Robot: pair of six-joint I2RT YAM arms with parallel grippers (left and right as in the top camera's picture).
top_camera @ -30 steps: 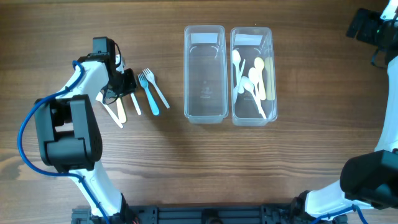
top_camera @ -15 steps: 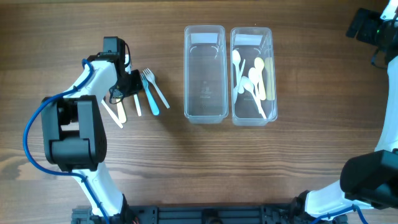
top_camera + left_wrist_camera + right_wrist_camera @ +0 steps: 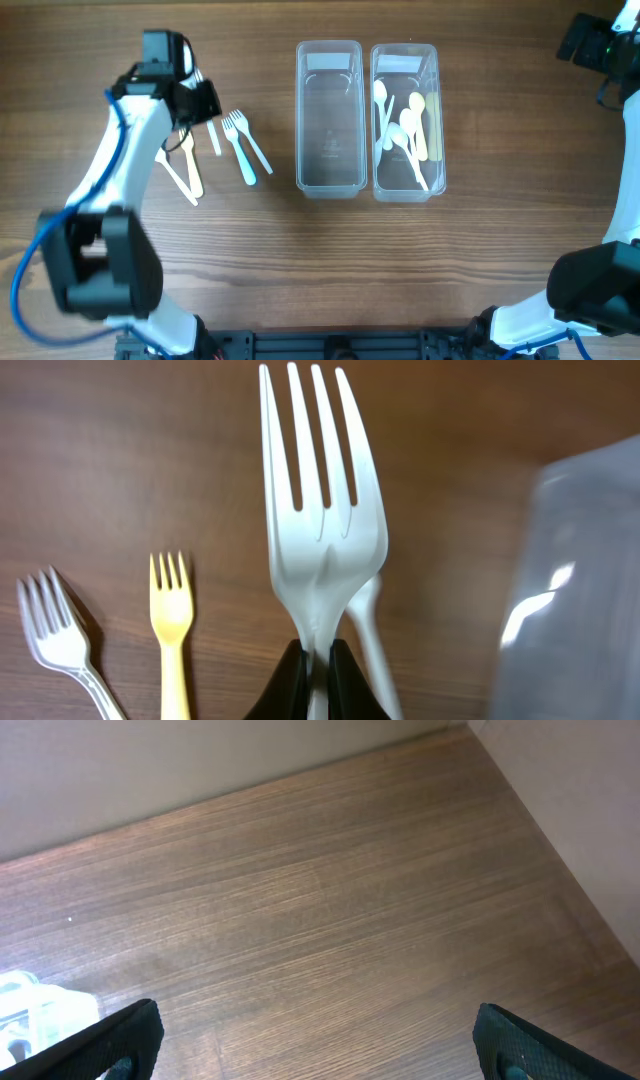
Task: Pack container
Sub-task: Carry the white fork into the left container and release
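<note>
I should move my left gripper to the right in the overhead view, over the empty clear container (image 3: 332, 120) (image 3: 590, 590), and release the fork, because there are spoons in the other container.
My left gripper (image 3: 200, 101) is shut on a white plastic fork (image 3: 213, 137) and holds it above the table, left of the containers. In the left wrist view the held fork (image 3: 318, 510) stands tines-up between the jaws (image 3: 318, 670). A blue fork (image 3: 243, 152), a clear fork (image 3: 256, 148) and a yellow fork (image 3: 190, 165) lie on the table below it. The left clear container (image 3: 329, 50) is empty. The right clear container (image 3: 405, 52) holds several white and yellow spoons (image 3: 405, 125). My right gripper (image 3: 320, 1040) is open and empty at the far back right.
The left wrist view shows the yellow fork (image 3: 172, 620), a white fork (image 3: 58, 640) and another white fork (image 3: 372, 640) on the wood, with a container's edge (image 3: 580, 590) at the right. The right wrist view shows bare wood, a wall and the corner of a clear container.
My left gripper has risen and moved toward the back of the table, taking a white fork out of the pile. The right arm has not moved.
</note>
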